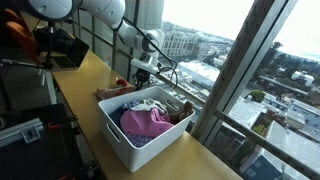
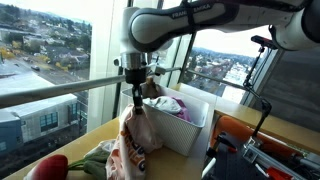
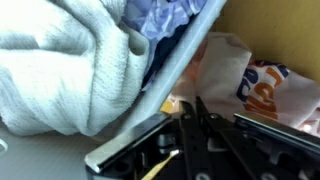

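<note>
I should lift the long hanging cloth with my gripper above the laundry basket's rim next, then move left in the wrist view over to the grey garment and let go.
My gripper is shut on the top of a white cloth with orange and blue print, which hangs from it down to the wooden table. In the wrist view the two fingers are pressed together, with the printed cloth just beyond their tips. A white laundry basket stands right beside the cloth. Its rim crosses the wrist view diagonally. The basket holds a grey garment, a blue patterned cloth and a pink garment. In an exterior view the gripper hovers just past the basket's far end.
A red item and a green cloth lie on the table near the hanging cloth. Large windows with a metal rail run along the table edge. Black equipment and an orange-red chair stand beside the table.
</note>
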Controlling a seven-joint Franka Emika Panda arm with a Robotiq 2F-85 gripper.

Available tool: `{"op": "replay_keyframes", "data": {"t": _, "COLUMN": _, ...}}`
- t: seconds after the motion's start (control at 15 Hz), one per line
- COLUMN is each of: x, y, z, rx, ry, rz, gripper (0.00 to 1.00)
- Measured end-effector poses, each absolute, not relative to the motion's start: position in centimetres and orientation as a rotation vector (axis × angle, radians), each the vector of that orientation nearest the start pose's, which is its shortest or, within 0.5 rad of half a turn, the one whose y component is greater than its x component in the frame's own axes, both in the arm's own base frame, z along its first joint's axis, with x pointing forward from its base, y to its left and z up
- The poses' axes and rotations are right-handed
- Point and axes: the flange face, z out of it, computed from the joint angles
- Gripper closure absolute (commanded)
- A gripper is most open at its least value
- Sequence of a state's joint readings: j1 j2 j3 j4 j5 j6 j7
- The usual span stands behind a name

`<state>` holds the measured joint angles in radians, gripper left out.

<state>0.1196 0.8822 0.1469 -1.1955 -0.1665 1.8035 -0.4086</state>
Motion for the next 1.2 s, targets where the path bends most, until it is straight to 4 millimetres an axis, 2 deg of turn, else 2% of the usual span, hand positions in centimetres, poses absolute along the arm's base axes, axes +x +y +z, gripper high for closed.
{"op": "replay_keyframes", "data": {"t": 0.53, "x": 67.0, "y": 14.6, "z": 35.4, "rx": -2.995, "ry": -1.107, "rz": 0.287, "gripper": 0.99}}
{"op": "replay_keyframes", "data": {"t": 0.73, "x": 65.7, "y": 12.9, "z": 41.3, "rx": -3.023, "ry": -1.074, "rz": 0.159, "gripper": 0.99}}
{"op": "replay_keyframes", "data": {"t": 0.93, "x": 64.9, "y": 9.0, "z": 48.8, "rx": -3.032, "ry": -0.982, "rz": -0.019, "gripper": 0.99}}
{"op": "replay_keyframes", "data": {"t": 1.07, "x": 64.5, "y": 5.0, "z": 53.4, "rx": -3.042, "ry": -0.898, "rz": -0.142, "gripper": 0.99}}
{"op": "replay_keyframes", "data": {"t": 1.2, "x": 64.4, "y": 0.2, "z": 57.3, "rx": -3.06, "ry": -0.805, "rz": -0.249, "gripper": 0.99}}
